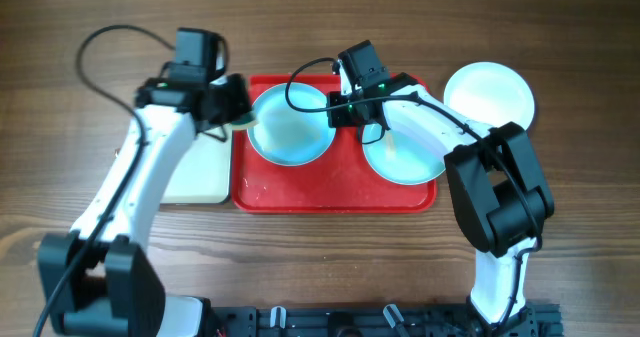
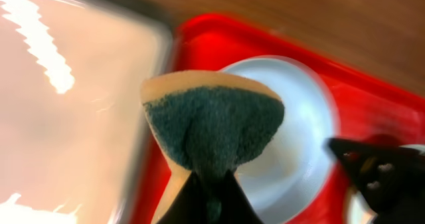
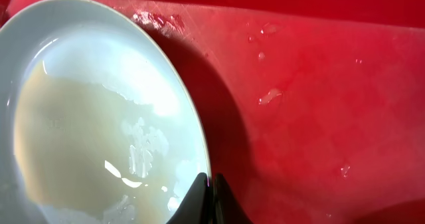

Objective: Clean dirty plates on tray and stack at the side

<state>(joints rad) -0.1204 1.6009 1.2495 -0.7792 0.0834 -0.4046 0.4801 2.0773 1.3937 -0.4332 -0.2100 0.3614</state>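
Note:
The smeared plate still has a brown puddle on it, so my right gripper should next lift it toward the black-rimmed tray and tilt it, then lower it onto the red tray's adjoining end [image 1: 244,157] and release its rim.
The red tray [image 1: 335,189] holds two pale aqua plates. The left plate [image 1: 290,132] is tilted, and my right gripper [image 1: 338,112] is shut on its right rim. In the right wrist view the fingers [image 3: 211,179] pinch the rim of this plate [image 3: 99,117], which has a beige wet smear, above the wet tray [image 3: 319,117]. My left gripper [image 1: 232,105] is shut on a green-and-yellow sponge [image 2: 212,124] at the plate's left edge [image 2: 299,124]. The second aqua plate [image 1: 405,159] lies on the tray's right part. The white plate [image 1: 490,94] lies on the table, right of the tray.
A black-rimmed tray with a cream inside [image 1: 195,177] lies against the red tray's left side and shows in the left wrist view [image 2: 66,117]. The right arm [image 1: 430,122] stretches over the second aqua plate. Wooden tabletop [image 1: 560,227] surrounds both trays.

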